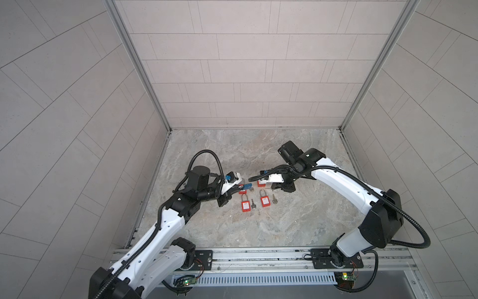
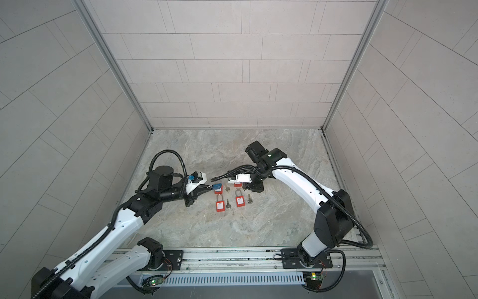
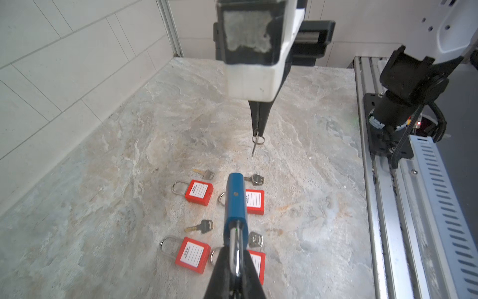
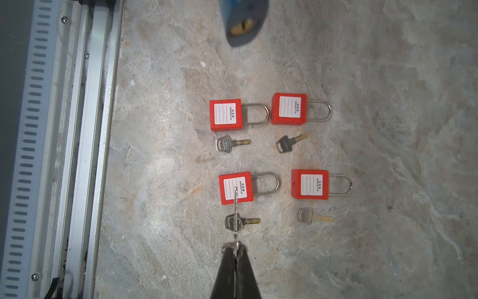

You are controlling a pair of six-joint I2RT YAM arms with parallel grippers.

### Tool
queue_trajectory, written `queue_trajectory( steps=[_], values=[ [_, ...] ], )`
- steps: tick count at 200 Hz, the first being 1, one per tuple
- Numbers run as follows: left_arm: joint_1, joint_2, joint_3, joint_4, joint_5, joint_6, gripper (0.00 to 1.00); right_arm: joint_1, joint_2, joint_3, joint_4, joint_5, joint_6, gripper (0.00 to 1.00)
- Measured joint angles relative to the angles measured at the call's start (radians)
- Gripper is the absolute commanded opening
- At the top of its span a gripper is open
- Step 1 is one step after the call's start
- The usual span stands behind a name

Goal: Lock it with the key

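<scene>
I will turn the fingers of my left gripper downward and bring the padlock down onto the bare marble beside the red padlocks to let go of the shackle (image 3: 236, 246), because that spot is empty.
A blue padlock (image 3: 234, 202) hangs above the table, and my left gripper (image 3: 236, 259) is shut on its steel shackle (image 3: 236, 246). In both top views it shows at centre left (image 1: 247, 186) (image 2: 216, 187). Its brass keyhole end (image 4: 244, 26) faces my right gripper (image 4: 234, 249). That gripper is shut on a small key (image 4: 236, 207), seen edge-on with a ring at the fingertips and its blade pointing forward. The left wrist view shows the key (image 3: 255, 146) hanging under the right fingers (image 3: 261, 121), well apart from the padlock.
Several red padlocks (image 4: 225, 114) (image 4: 289, 108) (image 4: 235, 188) (image 4: 310, 184) lie on the marble table (image 1: 284, 222), each with a loose key (image 4: 231, 143) (image 4: 287, 143) (image 4: 310, 217) beside it. An aluminium rail (image 1: 258, 255) runs along the front edge. Tiled walls stand on three sides.
</scene>
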Motion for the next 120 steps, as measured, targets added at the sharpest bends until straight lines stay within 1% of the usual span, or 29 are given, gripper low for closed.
queue_trajectory(
  steps=[29, 73, 99, 120],
  values=[
    [0.024, 0.078, 0.138, -0.228, -0.053, 0.102, 0.00, -0.012, -0.018, -0.043, 0.083, 0.020, 0.113, 0.00],
    [0.027, 0.283, 0.333, -0.556, -0.208, 0.215, 0.00, -0.014, -0.026, -0.083, 0.180, 0.064, 0.286, 0.00],
    [0.027, 0.389, 0.402, -0.674, -0.311, 0.241, 0.00, -0.014, -0.068, -0.140, 0.236, 0.084, 0.355, 0.00],
    [0.027, 0.469, 0.443, -0.723, -0.360, 0.253, 0.00, -0.014, -0.133, -0.199, 0.278, 0.095, 0.409, 0.00]
  ],
)
